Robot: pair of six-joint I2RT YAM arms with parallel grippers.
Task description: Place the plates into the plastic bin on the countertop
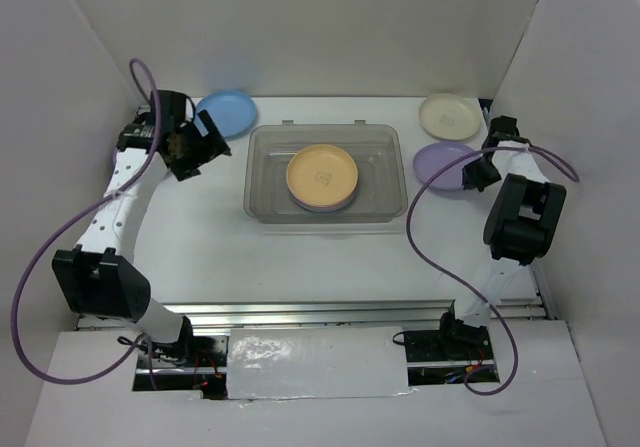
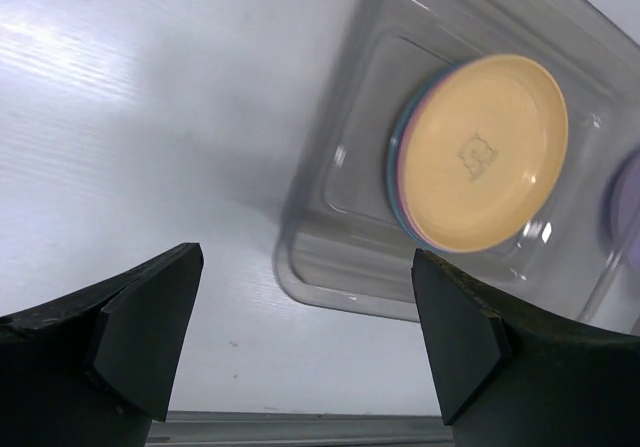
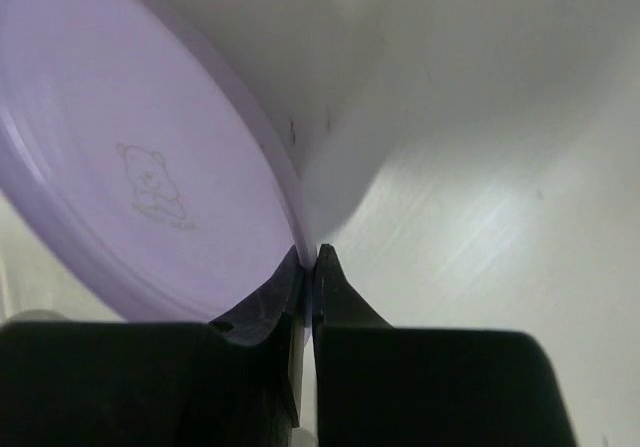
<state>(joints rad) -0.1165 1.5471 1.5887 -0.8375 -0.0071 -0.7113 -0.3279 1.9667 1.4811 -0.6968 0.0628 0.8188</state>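
Note:
My right gripper is about to lift the lavender plate over the bin's side, and then it will lower the plate onto the yellow-orange plate (image 1: 322,176).
The clear grey-tinted bin (image 1: 262,182) stands mid-countertop and holds a stack with the yellow-orange plate (image 1: 321,173) on top; pink and blue edges show under it in the left wrist view (image 2: 484,149). My right gripper (image 1: 478,173) is shut on the rim of the lavender plate (image 1: 442,163), which takes up the left part of the right wrist view (image 3: 130,167), just right of the bin. The cream plate (image 1: 449,117) lies at the back right. A blue plate (image 1: 228,112) lies at the back left. My left gripper (image 1: 197,147) is open and empty, left of the bin. The fruit-marked plate is not in view.
White walls close in the countertop (image 1: 200,247) on three sides. A metal rail (image 1: 330,312) runs along the front edge. Purple cables loop beside both arms.

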